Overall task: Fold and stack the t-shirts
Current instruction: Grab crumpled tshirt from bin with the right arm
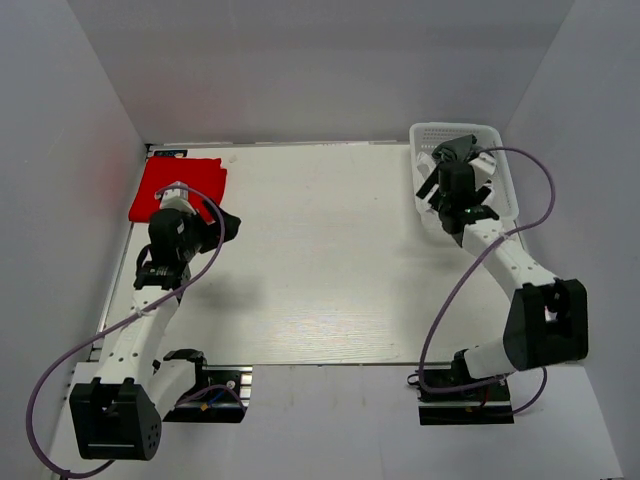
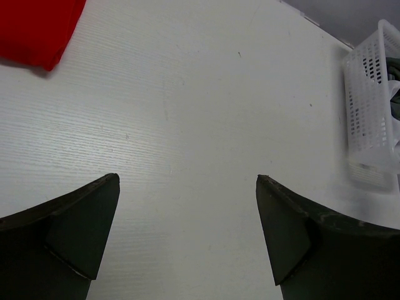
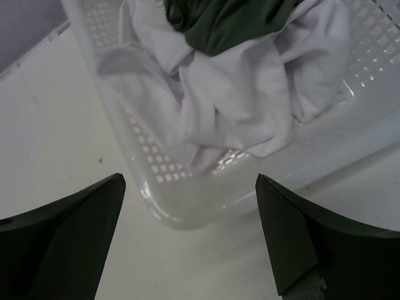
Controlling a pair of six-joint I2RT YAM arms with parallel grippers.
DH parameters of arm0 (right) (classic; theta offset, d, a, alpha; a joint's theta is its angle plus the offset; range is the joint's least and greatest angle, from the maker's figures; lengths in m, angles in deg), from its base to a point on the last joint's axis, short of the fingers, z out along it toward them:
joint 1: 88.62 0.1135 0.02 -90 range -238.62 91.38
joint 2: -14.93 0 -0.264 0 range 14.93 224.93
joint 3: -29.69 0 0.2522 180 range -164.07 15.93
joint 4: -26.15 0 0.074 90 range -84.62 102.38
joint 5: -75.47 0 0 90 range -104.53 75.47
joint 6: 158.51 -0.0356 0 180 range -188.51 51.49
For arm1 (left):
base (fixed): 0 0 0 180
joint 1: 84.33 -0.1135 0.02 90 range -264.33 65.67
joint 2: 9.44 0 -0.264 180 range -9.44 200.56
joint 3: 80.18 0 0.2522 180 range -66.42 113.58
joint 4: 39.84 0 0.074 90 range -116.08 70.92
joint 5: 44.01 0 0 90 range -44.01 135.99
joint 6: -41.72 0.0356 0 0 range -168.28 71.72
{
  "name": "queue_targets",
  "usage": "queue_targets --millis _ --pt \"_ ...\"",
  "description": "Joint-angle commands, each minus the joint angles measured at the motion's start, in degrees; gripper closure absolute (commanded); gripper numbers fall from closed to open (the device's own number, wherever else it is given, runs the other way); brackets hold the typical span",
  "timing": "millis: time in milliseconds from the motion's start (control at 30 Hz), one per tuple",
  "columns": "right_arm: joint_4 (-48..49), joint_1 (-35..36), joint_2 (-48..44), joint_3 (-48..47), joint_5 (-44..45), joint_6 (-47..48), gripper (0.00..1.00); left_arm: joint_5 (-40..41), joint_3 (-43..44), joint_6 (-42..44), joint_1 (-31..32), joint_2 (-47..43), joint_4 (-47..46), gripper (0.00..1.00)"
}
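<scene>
My right gripper moves outward past the basket's near end and lowers onto the bunched dark grey part point(image 1: 457, 148) point(image 3: 231, 26) of the t-shirt next, because that part lies on top of the white part.
A bright red t-shirt point(image 1: 175, 185) lies folded flat at the table's far left corner; its edge shows in the left wrist view point(image 2: 37, 28). My left gripper point(image 1: 230, 225) hovers just to its right, open over bare table point(image 2: 187, 181) and holding nothing. A white t-shirt point(image 3: 237, 94) lies crumpled in the white lattice basket point(image 1: 495, 135), with a dark grey t-shirt point(image 3: 231, 22) on top of it point(image 1: 452, 152). My right gripper point(image 1: 455, 180) hangs over the basket's near end. It is open and empty point(image 3: 190, 181), with the basket's corner point(image 3: 206, 200) between its fingers.
The basket stands at the table's far right, against the back edge point(image 2: 372, 106). Grey walls close in the table at the back and on both sides. A purple cable loops beside each arm.
</scene>
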Motion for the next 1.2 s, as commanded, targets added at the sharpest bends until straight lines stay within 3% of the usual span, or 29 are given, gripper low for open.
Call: queue_targets --millis 0,133,467,733,833,867,967,1033,1100,1167 --pt "-2.3 -4.6 4.7 -6.7 1.9 -2.9 0.1 0.1 -0.4 -0.2 -0.1 0.7 -1.6 0.0" --pt "-4.4 -10.4 11.8 -13.7 -4.1 -3.1 0.1 -0.5 0.1 0.4 -0.1 2.6 -1.7 0.0" --pt "-8.4 -17.0 28.5 -28.1 -4.5 -8.5 0.1 -1.0 1.7 1.0 -0.1 6.4 -1.1 0.0" --pt "-2.3 -19.2 36.7 -36.0 -9.3 -8.8 0.1 0.1 1.7 1.5 -0.1 7.5 -1.1 0.0" --pt "-4.5 -20.4 40.5 -39.8 -12.8 -10.4 0.23 0.7 2.2 1.5 -0.1 8.5 -1.1 0.0" --pt "-3.8 -20.4 40.4 -39.6 -14.0 -10.6 0.41 0.7 2.2 1.5 -0.1 8.5 -1.1 0.0" --pt "0.2 -20.9 39.8 -37.1 -17.1 -9.6 0.67 0.7 2.2 1.5 -0.1 9.1 -0.6 0.0" --pt "1.4 -21.5 39.5 -36.6 -18.7 -8.6 0.79 0.7 2.8 1.5 -0.1 9.1 -0.6 0.0" --pt "1.4 -21.9 38.9 -36.9 -21.3 -8.3 1.0 0.7 2.8 2.0 -0.1 9.1 -0.6 0.0" --pt "2.5 -22.5 36.9 -36.2 -24.4 -6.1 1.0 0.7 2.8 2.0 -0.1 9.1 -0.1 0.0"
